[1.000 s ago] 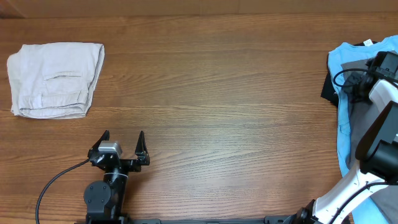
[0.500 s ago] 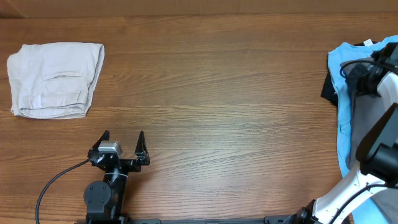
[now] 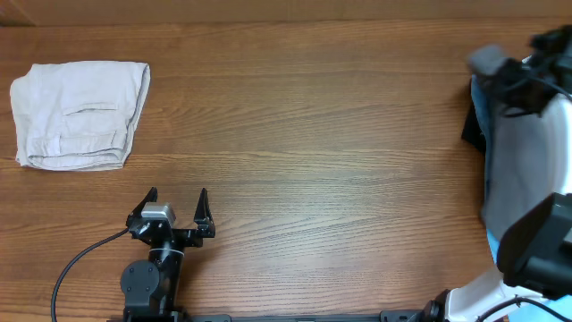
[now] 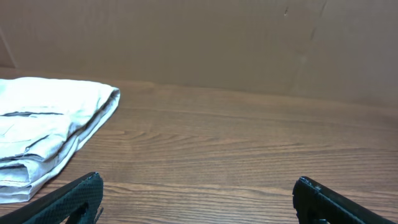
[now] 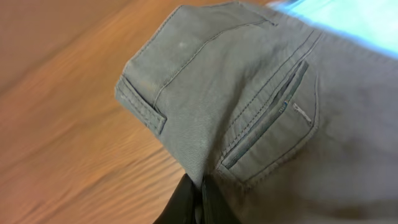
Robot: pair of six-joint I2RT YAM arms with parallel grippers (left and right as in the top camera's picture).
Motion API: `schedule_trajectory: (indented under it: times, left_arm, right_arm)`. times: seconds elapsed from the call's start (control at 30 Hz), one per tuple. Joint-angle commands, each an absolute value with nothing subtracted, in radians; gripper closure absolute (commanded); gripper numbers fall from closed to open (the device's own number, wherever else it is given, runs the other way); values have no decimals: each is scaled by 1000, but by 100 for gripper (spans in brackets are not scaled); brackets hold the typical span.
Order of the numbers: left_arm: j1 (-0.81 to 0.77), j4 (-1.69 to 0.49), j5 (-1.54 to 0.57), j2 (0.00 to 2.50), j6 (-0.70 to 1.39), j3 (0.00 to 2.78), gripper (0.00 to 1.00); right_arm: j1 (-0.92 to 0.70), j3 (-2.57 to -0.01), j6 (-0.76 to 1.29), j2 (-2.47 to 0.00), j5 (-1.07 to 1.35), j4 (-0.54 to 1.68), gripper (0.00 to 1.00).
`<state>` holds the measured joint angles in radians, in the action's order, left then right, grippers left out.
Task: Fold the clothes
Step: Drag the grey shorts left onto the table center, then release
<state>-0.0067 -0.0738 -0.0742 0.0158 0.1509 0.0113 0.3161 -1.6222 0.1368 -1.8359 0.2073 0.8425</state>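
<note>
I will next use my right gripper to carry the shorts to the left in the overhead view, toward the white garment, and then I will release the fold.
The clothes are dark-grey shorts (image 5: 249,106) with a slit back pocket and a belt loop. They fill the right wrist view and hang lifted above the wood. My right gripper (image 5: 202,196) is shut on a fold of them just below the pocket. From overhead, a grey corner of the shorts (image 3: 487,60) shows at the far right, beside the right gripper (image 3: 511,76). My left gripper (image 3: 178,204) rests near the front edge, open and holding nothing. Its two fingertips (image 4: 84,190) stand wide apart over bare table.
A pale beige folded garment (image 3: 80,114) lies at the back left, also in the left wrist view (image 4: 43,137). A light-blue T-shirt (image 3: 480,100) lies at the right edge under the right arm, with a dark patch (image 3: 470,130) beside it. A brown wall (image 4: 199,43) backs the table.
My right gripper has closed on the shorts. It rose toward the back of the table, pulling them up off the T-shirt. The left arm has not moved.
</note>
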Motion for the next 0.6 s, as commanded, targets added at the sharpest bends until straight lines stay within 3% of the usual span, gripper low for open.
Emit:
schedule_trajectory:
  times: [0.0, 0.3, 0.57]
  left_arm:
    - [-11, -71, -67, 5, 154, 5, 0]
    - [-11, -71, -67, 5, 154, 5, 0]
    - [-11, -71, -67, 5, 154, 5, 0]
  right_arm:
    - [187, -1640, 208, -1832, 275, 868, 96]
    - [-293, -1624, 375, -1917, 271, 826, 96]
    - [-654, -1624, 379, -2082, 216, 722, 93]
